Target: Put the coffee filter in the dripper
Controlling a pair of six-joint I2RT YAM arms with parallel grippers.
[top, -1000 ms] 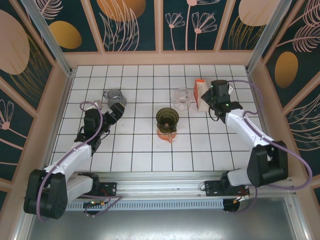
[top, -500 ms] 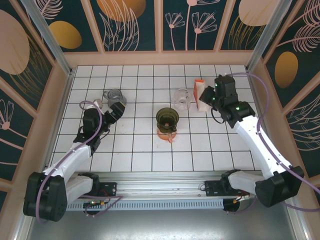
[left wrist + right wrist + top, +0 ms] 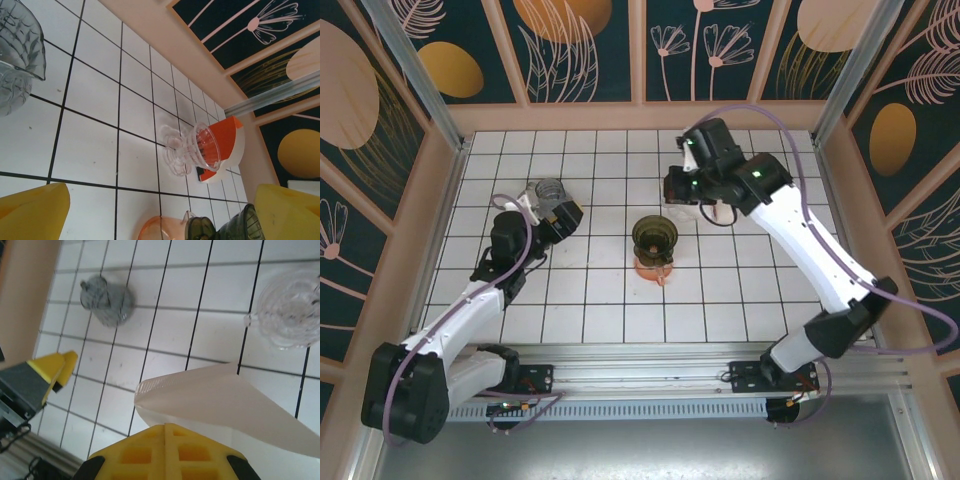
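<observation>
The right gripper moves back over the dark green dripper's opening next and releases the filter, since that opening back there is still empty.
My right gripper is shut on a white paper coffee filter, which fans out past the yellow fingertips above the tiles. In the top view that gripper hangs over the middle back of the table. A clear glass dripper sits on the tiles, above and to the right of the filter in the right wrist view, and it lies mid-frame in the left wrist view. A dark green dripper stands on an orange carafe. My left gripper is open and empty, beside a grey glass.
An orange and white filter holder stands just to the right of the clear dripper. The grey glass appears at the upper left of the right wrist view, with a left finger below it. A pink wall rims the tiled table.
My right arm has lifted away from the filter holder at the right and swung left over the clear dripper, carrying the filter. The left arm has barely shifted.
</observation>
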